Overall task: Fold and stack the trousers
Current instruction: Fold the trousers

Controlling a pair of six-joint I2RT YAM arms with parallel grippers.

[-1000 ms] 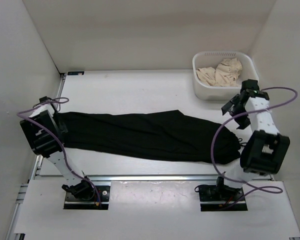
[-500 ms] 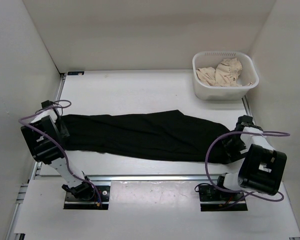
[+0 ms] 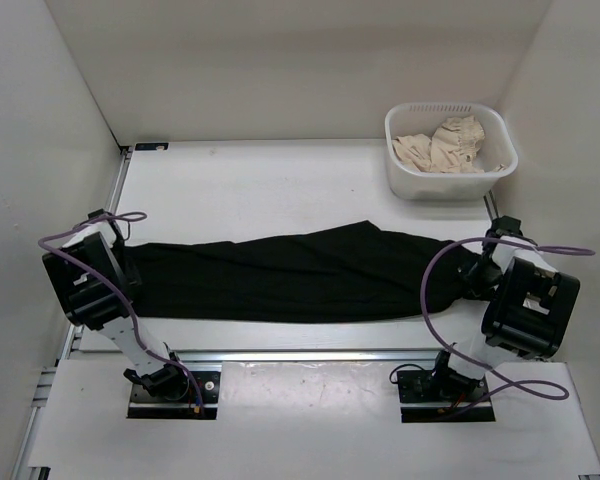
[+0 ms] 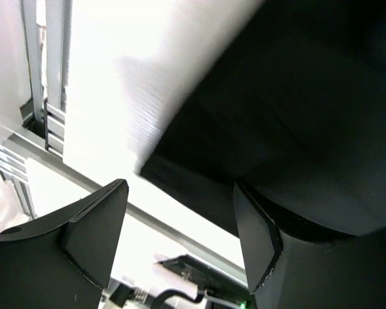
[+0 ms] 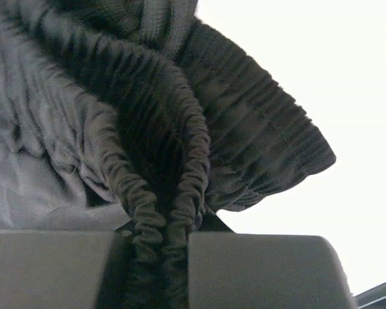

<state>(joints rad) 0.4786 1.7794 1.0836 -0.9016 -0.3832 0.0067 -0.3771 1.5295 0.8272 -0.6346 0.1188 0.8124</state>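
The trouser legs lie flat and stretched out at full length. My right gripper will next carry the gathered waistband [image 5: 180, 161] up and to the left in the top view, over the legs.
The black trousers [image 3: 300, 275] lie stretched left to right across the white table [image 3: 260, 190]. My right gripper [image 3: 475, 272] is at their right end, shut on the gathered elastic waistband [image 5: 180, 161], which bunches between the grey fingers [image 5: 264, 270]. My left gripper [image 3: 125, 262] is at the trousers' left end. In the left wrist view it [image 4: 180, 238] stands open. The dark leg fabric [image 4: 283, 103] lies just ahead of it, with its edge by the right finger [image 4: 257, 238] and nothing pinched.
A white basket [image 3: 402, 178] holding crumpled beige cloth [image 3: 440, 145] stands at the back right. Metal rails [image 3: 300, 355] run along the table's near edge by the arm bases. White walls close in the left, back and right sides.
My right arm swung down from beside the basket to the trousers' right end and shut on the waistband. That end has shifted back and right, drawing the cloth straighter. The left arm moved a short way sideways, staying low.
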